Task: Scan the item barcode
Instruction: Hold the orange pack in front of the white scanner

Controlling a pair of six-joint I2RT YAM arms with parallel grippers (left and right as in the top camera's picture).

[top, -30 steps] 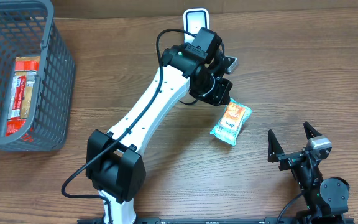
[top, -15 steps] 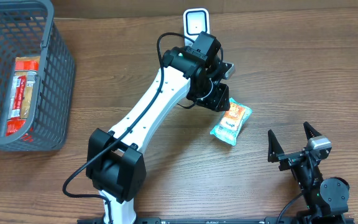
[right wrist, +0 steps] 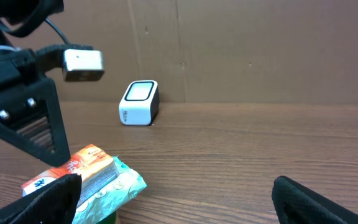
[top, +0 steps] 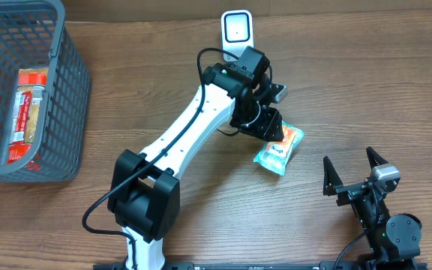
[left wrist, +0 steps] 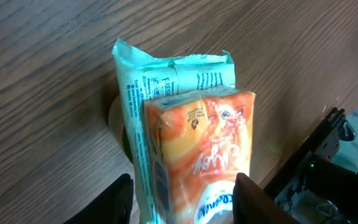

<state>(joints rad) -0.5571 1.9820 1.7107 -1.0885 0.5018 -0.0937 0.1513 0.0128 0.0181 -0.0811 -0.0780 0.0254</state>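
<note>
The item's orange edge (top: 277, 144) (left wrist: 178, 190) lies below, between my left gripper's open fingers, so these fingers come down around it next and close on it.
The item (top: 280, 146) is an orange packet stacked on a teal one, propped up on a small round object on the wooden table right of centre. It also shows in the left wrist view (left wrist: 197, 143) and the right wrist view (right wrist: 89, 174). My left gripper (top: 265, 124) hangs over its upper end. Its jaws (left wrist: 182, 205) stand open, one finger on each side of the packet. No barcode shows clearly. The white scanner (top: 237, 28) stands upright at the back of the table (right wrist: 140, 102). My right gripper (top: 353, 174) rests open at the front right, holding nothing (right wrist: 176, 199).
A grey mesh basket (top: 70, 82) sits at the far left with a red packet (top: 28, 105) inside. The left arm's white links (top: 190, 120) run diagonally from the front centre of the table to the item.
The left jaws have stayed open and now straddle the packet. The left wrist shifted slightly toward the front and moved down. The item and the right arm have not moved.
</note>
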